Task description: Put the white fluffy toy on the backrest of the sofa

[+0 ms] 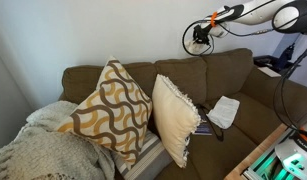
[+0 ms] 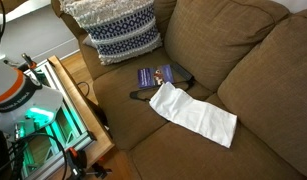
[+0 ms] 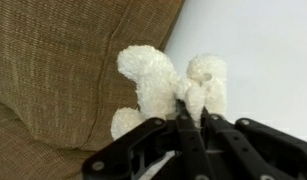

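Observation:
My gripper should move down and to the left in the wrist view and let go of the toy [image 3: 153,75] there, because the backrest's top edge is that way.
In the wrist view the white fluffy toy [image 3: 153,75] hangs in front of my gripper [image 3: 190,102], whose black fingers are shut on a tuft of it. The toy is beside the top edge of the brown sofa backrest [image 3: 63,70], with the white wall behind it. In an exterior view my gripper [image 1: 201,38] hovers just above the backrest [image 1: 228,68] near the sofa's middle, and the toy can be seen there, held in its black fingers. The gripper and toy are out of view in the exterior view that looks down on the seat.
A patterned pillow [image 1: 111,105] and a cream fringed pillow [image 1: 175,115] lean on the sofa. A white cloth [image 2: 193,112] and a blue item [image 2: 153,75] lie on the seat. A knitted blanket [image 1: 43,150] and a wooden table edge [image 2: 83,110] sit in front.

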### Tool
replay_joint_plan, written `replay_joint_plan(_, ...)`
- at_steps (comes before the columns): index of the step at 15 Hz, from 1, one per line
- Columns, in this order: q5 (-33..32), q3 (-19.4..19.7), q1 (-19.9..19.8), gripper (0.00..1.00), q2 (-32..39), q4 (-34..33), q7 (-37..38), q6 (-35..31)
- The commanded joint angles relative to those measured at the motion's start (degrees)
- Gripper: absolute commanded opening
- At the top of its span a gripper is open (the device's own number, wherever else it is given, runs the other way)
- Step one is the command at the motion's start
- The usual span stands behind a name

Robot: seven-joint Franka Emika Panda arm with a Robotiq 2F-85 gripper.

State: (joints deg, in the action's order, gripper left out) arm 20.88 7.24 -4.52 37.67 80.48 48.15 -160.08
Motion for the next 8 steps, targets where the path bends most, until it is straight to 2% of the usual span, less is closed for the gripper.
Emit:
replay_joint_plan(1, 0.37, -1.27, -1.28, 0.02, 7.09, -9.22, 1.54, 4.26)
replay_joint_plan(4, -0.16, -1.10, -1.61, 0.02, 11.21, -13.00, 2.25, 5.85)
replay_joint_plan(5, -0.45, -0.86, -1.72, 0.34, 12.26, -13.75, 2.25, 5.96)
replay_joint_plan(6, -0.24, -1.12, -2.13, 0.35, 13.08, -14.50, 2.11, 6.25)
replay_joint_plan(8, -0.39, -0.83, -2.32, 0.48, 13.99, -15.47, 2.53, 6.73)
